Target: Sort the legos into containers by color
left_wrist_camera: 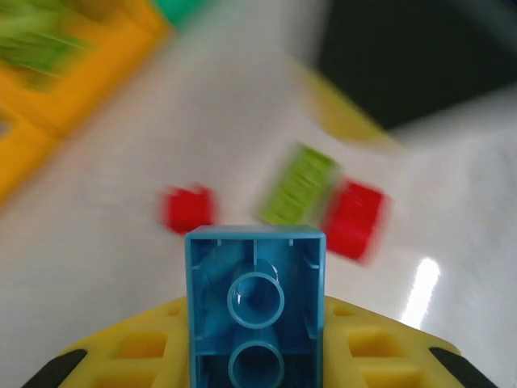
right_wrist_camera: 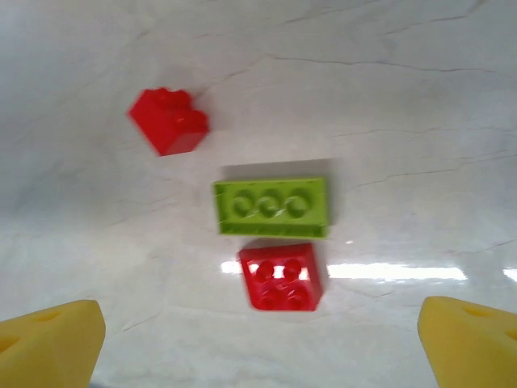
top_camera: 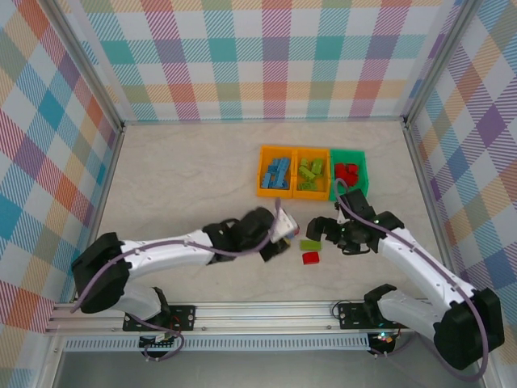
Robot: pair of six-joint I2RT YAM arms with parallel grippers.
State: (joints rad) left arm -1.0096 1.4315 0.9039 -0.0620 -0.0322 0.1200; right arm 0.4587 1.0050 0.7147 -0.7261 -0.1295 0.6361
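My left gripper carries the blue lego (left_wrist_camera: 255,303) outward over the orange bin with blue bricks next and releases it, because that bin holds its color.
My left gripper (left_wrist_camera: 255,349) is shut on a blue lego (left_wrist_camera: 255,303), which stands hollow underside up between the yellow fingers (left_wrist_camera: 133,349). In the top view the left gripper (top_camera: 280,234) hangs just in front of the containers. On the table lie a lime green lego (right_wrist_camera: 271,207), a red lego (right_wrist_camera: 280,276) against its near side, and a second red lego (right_wrist_camera: 168,121) apart from them. My right gripper (right_wrist_camera: 258,347) is open above these, with nothing between its fingertips (right_wrist_camera: 50,339). In the top view the right gripper (top_camera: 317,234) sits beside the green lego (top_camera: 310,244) and a red lego (top_camera: 311,258).
Three bins stand in a row at the back: an orange bin (top_camera: 262,171) with blue bricks, an orange bin (top_camera: 296,174) with green bricks, a green bin (top_camera: 361,171) with red bricks. Metal frame posts and checked walls enclose the table. The two grippers are close together.
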